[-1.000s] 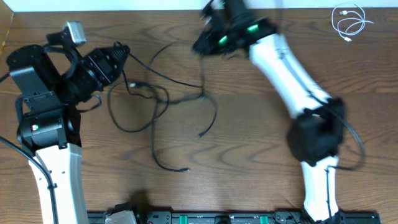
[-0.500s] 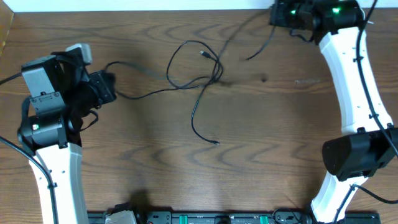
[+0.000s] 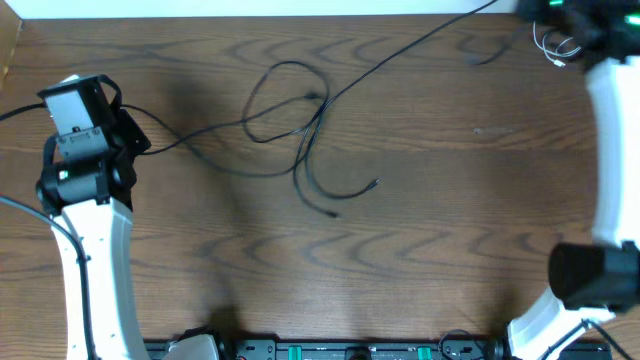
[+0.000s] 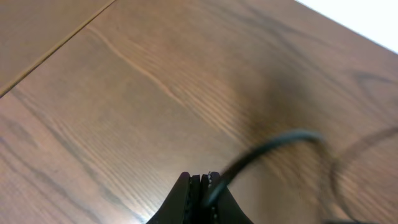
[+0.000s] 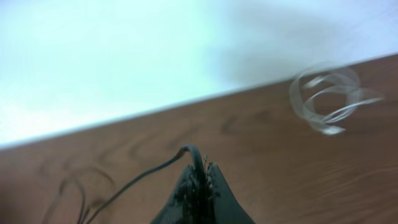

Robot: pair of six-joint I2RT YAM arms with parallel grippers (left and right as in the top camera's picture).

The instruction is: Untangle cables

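Observation:
I will move my left gripper away from the tangle [image 3: 300,115] next, then outward and down to let go of the cable over the tabletop, because the cables still cross in the middle and need pulling apart before the release.
Two black cables lie crossed in a loose tangle [image 3: 300,115] at the table's middle, with two free plug ends [image 3: 374,183] near the centre. My left gripper [image 3: 138,143] at the far left is shut on one black cable [image 4: 273,146], which runs right into the tangle. My right gripper [image 3: 518,8] at the back right edge is shut on the other black cable [image 5: 149,177], which stretches diagonally [image 3: 420,45] to the tangle. The white cable [image 3: 556,44] lies coiled at the back right, beside the right gripper, and also shows in the right wrist view [image 5: 329,99].
The wooden table [image 3: 450,220] ends at a white wall along its back edge [image 5: 124,81]. A seam in the table [image 4: 56,53] runs by the left gripper. A black rail with connectors [image 3: 330,350] lines the front edge.
Both arms have pulled apart, the left one leftward and the right one right and back. The cables have been drawn out longer and the tangle has loosened and shifted.

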